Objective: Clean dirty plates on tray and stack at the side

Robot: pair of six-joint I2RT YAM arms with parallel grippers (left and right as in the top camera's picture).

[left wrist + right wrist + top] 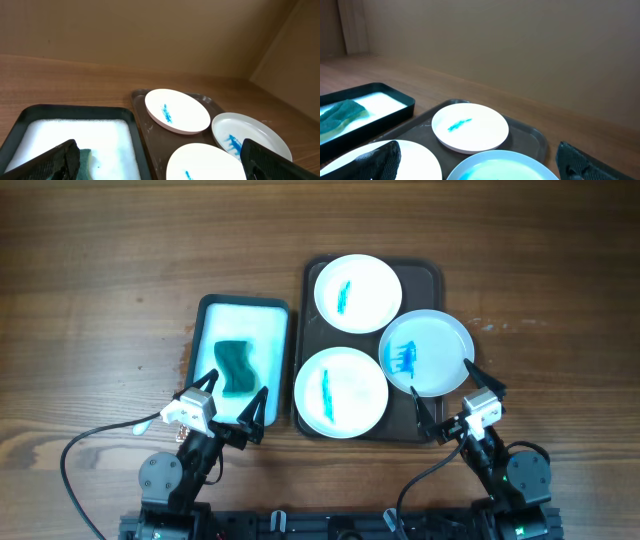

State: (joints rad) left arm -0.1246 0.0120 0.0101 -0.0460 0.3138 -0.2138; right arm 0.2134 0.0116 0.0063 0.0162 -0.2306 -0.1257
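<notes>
My right gripper goes left in the overhead view next, tilting downward, onto the front plate's facing rim [386,391] [439,167], since that rim lies closest to it.
Three white plates with blue smears lie on a dark brown tray [425,275]: one at the back [357,292], one at the front left [340,391], one at the right [427,352]. A teal sponge [235,366] lies in a dark tub of white foam [243,310] left of the tray. My left gripper [232,402] is open and empty at the tub's near edge. My right gripper [446,396] is open and empty at the tray's near right corner. The plates also show in the left wrist view [176,110] and in the right wrist view [470,127].
The wooden table [100,280] stretches left of the tub and right of the tray. A cable [75,450] loops near the left arm's base at the front edge.
</notes>
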